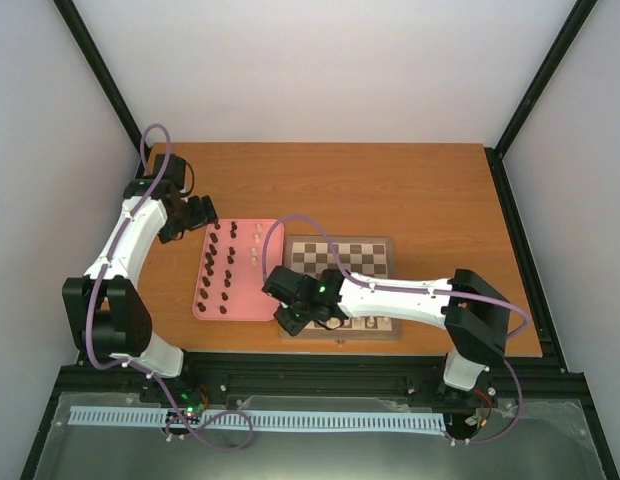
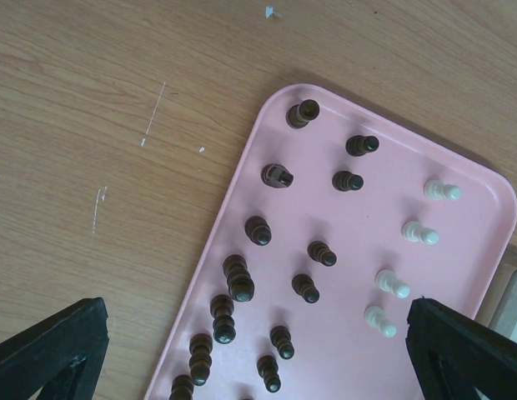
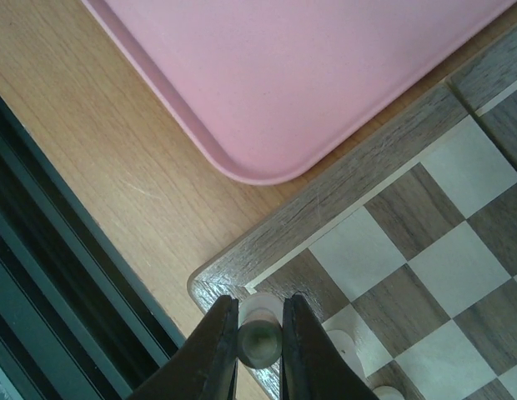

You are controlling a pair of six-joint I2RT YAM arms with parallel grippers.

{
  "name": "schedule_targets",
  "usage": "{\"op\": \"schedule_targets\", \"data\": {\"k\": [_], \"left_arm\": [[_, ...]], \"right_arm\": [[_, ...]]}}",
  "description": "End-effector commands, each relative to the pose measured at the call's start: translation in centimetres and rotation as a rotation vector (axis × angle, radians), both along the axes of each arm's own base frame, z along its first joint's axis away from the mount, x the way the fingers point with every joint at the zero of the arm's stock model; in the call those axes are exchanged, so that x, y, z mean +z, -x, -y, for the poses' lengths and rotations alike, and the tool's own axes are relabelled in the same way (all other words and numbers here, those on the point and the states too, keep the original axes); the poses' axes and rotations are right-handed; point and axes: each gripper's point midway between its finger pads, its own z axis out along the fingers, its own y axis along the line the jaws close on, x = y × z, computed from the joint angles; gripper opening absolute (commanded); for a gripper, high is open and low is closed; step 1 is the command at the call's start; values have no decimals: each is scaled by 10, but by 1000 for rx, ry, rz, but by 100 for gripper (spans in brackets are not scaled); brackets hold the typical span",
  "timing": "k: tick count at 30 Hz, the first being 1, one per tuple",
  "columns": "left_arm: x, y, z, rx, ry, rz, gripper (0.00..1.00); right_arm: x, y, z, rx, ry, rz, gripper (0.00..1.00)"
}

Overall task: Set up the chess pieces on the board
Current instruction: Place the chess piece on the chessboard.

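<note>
Next I will lower my right gripper and shift toward the dark corner square's middle, as the cream-white piece's base hangs over the board's rim side of the dark corner square.
The wooden chessboard lies right of the pink tray. My right gripper is shut on a cream-white chess piece at the board's near left corner; other white pieces stand beside it. In the top view this gripper is at the board's front left. My left gripper is open above the tray's far left end. In its wrist view, several dark brown pieces and several white pieces stand on the tray between its fingertips.
The tray's near corner lies close to the board's rim. The table's dark front edge runs just in front of the right gripper. Bare wooden tabletop stretches behind the board.
</note>
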Motion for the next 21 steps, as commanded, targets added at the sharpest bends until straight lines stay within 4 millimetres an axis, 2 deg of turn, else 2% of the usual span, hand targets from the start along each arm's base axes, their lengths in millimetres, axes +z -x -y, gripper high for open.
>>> {"op": "schedule_targets", "data": {"k": [1,8,21], "left_arm": [[9,0,1,-18,-7,30,100],[7,0,2,-21,0,28,100],[5,0,2,-21,-1,21,100]], "right_arm": [[-11,-2,-2,-31,-8,5,5],[-22,-8,7,-81,26,29,5],[-31,-11,5,-71,50,40,7]]}}
